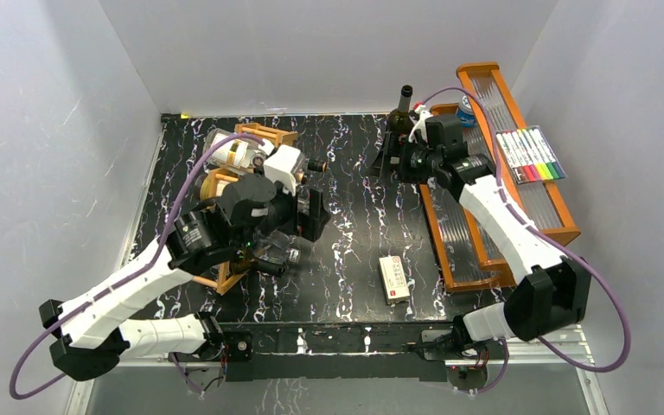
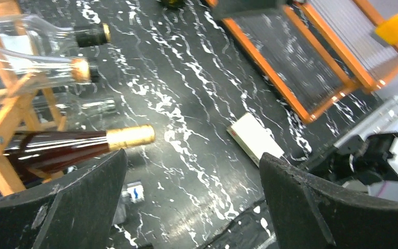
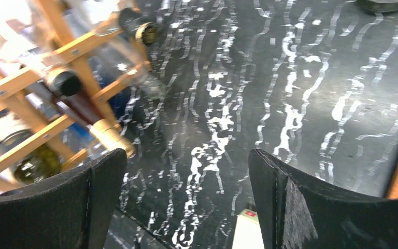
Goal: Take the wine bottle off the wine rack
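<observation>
The clear bottle's corked neck is to the left of my right gripper in the top view, so next I will turn the gripper and bring it across onto that neck.
The orange-brown lattice wine rack stands at the left of the table, mostly hidden by my left arm. It also shows in the left wrist view and the right wrist view. Several bottles lie in it. A dark red wine bottle with a gold cap pokes out of a low cell; it also shows in the right wrist view. My left gripper is open and empty, its left finger just beside that gold cap. My right gripper is open and empty at the back centre, facing the rack.
A dark bottle stands upright at the back by my right wrist. A white box lies at the front centre. An orange tiered tray with a marker pack fills the right side.
</observation>
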{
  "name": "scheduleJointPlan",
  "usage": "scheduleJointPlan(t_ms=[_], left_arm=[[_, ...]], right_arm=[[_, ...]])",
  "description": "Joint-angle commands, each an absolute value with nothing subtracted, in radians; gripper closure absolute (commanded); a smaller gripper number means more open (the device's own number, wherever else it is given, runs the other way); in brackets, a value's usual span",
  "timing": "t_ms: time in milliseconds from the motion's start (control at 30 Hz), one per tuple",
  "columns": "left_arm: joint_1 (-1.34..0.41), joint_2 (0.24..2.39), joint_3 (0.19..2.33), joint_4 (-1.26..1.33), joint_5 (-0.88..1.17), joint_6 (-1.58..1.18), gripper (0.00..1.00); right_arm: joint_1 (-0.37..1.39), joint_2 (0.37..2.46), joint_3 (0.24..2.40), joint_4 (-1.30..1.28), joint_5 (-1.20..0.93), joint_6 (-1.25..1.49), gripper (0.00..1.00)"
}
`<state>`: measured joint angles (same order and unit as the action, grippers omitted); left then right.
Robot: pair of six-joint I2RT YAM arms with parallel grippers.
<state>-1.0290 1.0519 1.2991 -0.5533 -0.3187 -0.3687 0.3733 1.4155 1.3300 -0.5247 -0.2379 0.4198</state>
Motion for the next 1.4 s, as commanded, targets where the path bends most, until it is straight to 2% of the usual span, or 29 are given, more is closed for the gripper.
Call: scheduleJointPlan(t_ms=[0, 67, 200, 433, 800, 1367], left_arm=[[-0.838, 1.091, 1.368, -0.604, -0.137, -0.327, 0.02], [-0.712, 1.114, 1.388, -0.619, -0.012, -0.319, 0.02], [-0.581, 1.139, 1.45, -0.641, 0.047, -0.293, 0.02], [-0.468, 1.18, 1.532, -0.688, 0.04, -0.328, 0.02], [-0.455, 1.038, 1.434, -0.668, 0.072, -0.402, 0.02], [-0.454, 0.986, 1.384, -0.663, 0.1, -0.455, 0.02]], right_arm=[[0.373, 1.335, 1.237, -0.255, -0.442, 0.503, 0.02], [0.372, 1.369, 1.217, -0.212, -0.543, 0.532, 0.02], [0.389, 1.443, 1.193, -0.077, -0.716, 0.651, 0.02], [0.526, 1.552, 1.243, 0.045, -0.707, 0.712, 0.02], [0.606, 1.783, 1.329, 0.281, -0.768, 0.802, 0.04], [0.624, 2.028, 1.542, 0.422, -0.887, 0.908, 0.25]])
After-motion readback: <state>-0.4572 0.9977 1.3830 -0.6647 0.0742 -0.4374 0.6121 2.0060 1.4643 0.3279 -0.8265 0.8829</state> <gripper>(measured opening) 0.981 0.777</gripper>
